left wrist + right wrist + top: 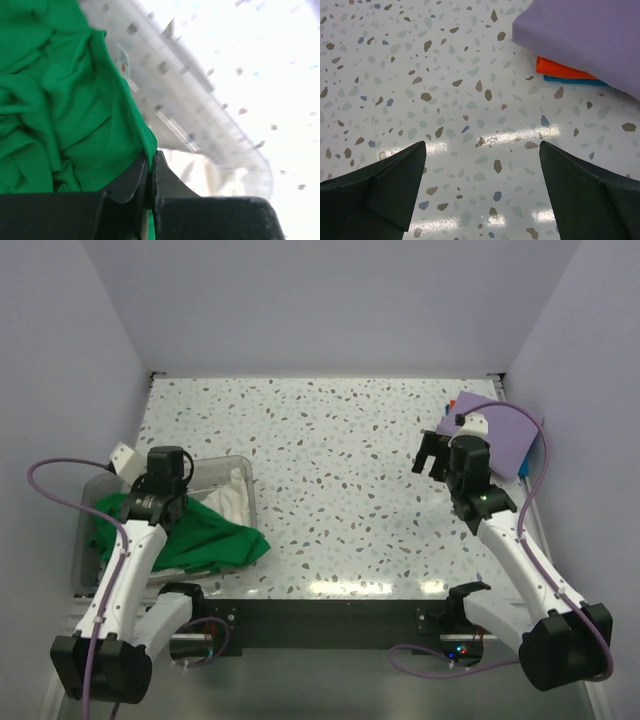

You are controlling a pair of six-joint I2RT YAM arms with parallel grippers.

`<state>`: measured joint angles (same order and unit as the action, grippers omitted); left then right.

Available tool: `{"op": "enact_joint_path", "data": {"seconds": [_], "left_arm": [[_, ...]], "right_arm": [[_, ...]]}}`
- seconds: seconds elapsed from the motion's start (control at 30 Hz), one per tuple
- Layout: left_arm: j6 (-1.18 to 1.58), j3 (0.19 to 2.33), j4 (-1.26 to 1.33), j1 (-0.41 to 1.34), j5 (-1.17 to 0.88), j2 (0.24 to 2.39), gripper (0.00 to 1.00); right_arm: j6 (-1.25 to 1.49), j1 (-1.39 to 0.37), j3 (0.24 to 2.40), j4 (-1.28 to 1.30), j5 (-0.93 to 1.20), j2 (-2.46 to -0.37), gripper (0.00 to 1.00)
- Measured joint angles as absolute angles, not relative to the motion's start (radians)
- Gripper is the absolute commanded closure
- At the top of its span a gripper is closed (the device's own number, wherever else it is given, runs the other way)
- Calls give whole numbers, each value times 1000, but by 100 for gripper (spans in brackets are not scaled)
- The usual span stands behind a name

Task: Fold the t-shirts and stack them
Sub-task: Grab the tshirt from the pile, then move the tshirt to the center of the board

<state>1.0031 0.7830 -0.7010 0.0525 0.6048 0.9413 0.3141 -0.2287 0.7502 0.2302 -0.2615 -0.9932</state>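
Observation:
The table is bare to the right of my left gripper in the top view. I will raise the green t-shirt (210,535), carry it there and release it from high above the table.
A crumpled bright green t-shirt (210,535) spills from the clear plastic bin (247,468) at the left onto the table's near edge. My left gripper (168,498) sits over the bin, shut on a hem of the green t-shirt (75,110), which is pinched between the fingertips (161,172). White t-shirts (228,498) lie in the bin behind it. At the far right a folded lavender-purple t-shirt (505,430) tops a stack. My right gripper (433,462) hovers open just left of that stack, with only bare table between its fingers (395,180).
Under the purple t-shirt (585,35) lie folded orange (560,70) and blue (570,80) layers. The speckled table (340,480) spreads between the bin and the stack. White walls enclose the table at the back and both sides.

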Motion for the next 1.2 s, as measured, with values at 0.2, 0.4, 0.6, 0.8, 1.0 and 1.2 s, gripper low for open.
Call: {"op": "enact_joint_path", "data": {"seconds": [0.2, 0.4, 0.6, 0.8, 1.0, 1.2], "left_arm": [[841, 859, -563, 52, 545, 761, 100], [675, 1005, -393, 55, 285, 806, 100], [590, 1203, -240, 90, 23, 945, 100], [571, 1419, -80, 210, -189, 1066, 100], [564, 1643, 51, 342, -339, 1224, 100], [612, 1866, 131, 358, -446, 1386, 100]], "right_arm": [[307, -229, 804, 209, -250, -1048, 1], [306, -229, 838, 204, -241, -1089, 1], [306, -229, 845, 200, -240, -1093, 1], [305, -229, 852, 202, -241, -1093, 1], [297, -229, 871, 209, -252, -1090, 1], [296, -229, 873, 216, -269, -1071, 1]]}}
